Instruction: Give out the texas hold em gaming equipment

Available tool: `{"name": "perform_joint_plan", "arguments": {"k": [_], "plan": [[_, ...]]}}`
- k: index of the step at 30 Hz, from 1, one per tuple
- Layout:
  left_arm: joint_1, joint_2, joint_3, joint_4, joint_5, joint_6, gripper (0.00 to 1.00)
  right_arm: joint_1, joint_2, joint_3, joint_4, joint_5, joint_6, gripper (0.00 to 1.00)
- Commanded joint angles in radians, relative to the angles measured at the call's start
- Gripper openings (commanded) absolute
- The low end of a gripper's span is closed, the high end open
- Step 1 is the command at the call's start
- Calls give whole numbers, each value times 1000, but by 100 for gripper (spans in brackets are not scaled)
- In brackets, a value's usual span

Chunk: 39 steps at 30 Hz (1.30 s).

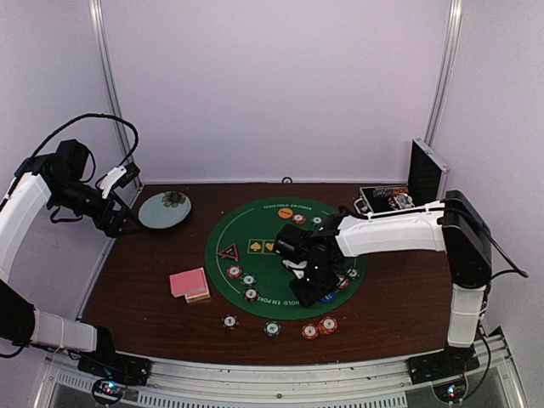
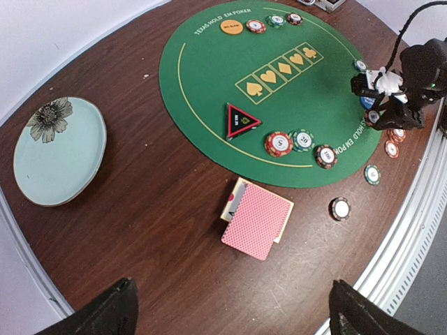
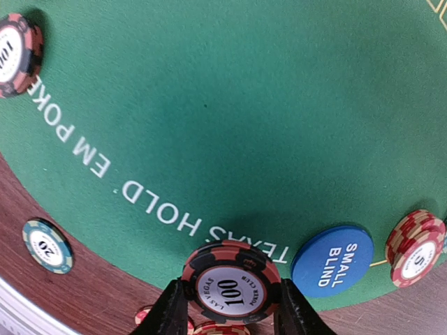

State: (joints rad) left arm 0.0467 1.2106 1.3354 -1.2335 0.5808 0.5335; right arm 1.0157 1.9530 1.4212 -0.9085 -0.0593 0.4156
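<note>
The chip hangs flat just above the mat's TEXAS lettering (image 3: 269, 249) beside the blue disc (image 3: 332, 259). My right gripper will next lower slightly onto that spot and release the chip.
My right gripper (image 3: 232, 315) is shut on a red-and-black striped "100" poker chip (image 3: 232, 283), held flat just above the near edge of the green mat (image 3: 230, 105). Right beside it on the mat lies the blue "small blind" disc (image 3: 332, 259). My left gripper (image 2: 234, 322) stands open and empty, raised at the far left (image 1: 119, 223). The pink-backed playing cards (image 2: 257, 220) lie stacked on the wood below it. On the mat are the black-red triangle marker (image 2: 241, 120), the orange disc (image 2: 231, 26) and several chips (image 2: 302, 139).
A pale blue plate (image 1: 164, 210) sits at the back left. The open aluminium case (image 1: 423, 174) stands at the back right. Several loose chips (image 1: 309, 331) lie on the wood near the front edge. A red chip (image 3: 417, 249) sits right of the blue disc.
</note>
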Motion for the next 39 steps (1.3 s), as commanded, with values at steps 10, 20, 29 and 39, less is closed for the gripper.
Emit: {"name": "perform_joint_plan", "arguments": {"k": [10,20,29,39], "plan": [[1,-4,-29,-24,19,59,98,-12,-30,-77,57,33,33,18],[-42,2,-117,-72,4,171,98,-15,-42,-33,19,42,33,61],[-179,2,-203,-20,-84,190,97,-15,-103,52,-37,54,52,71],[-269,41,-321,116,-125,241,98,-15,-199,41,113,33,163,99]]}}
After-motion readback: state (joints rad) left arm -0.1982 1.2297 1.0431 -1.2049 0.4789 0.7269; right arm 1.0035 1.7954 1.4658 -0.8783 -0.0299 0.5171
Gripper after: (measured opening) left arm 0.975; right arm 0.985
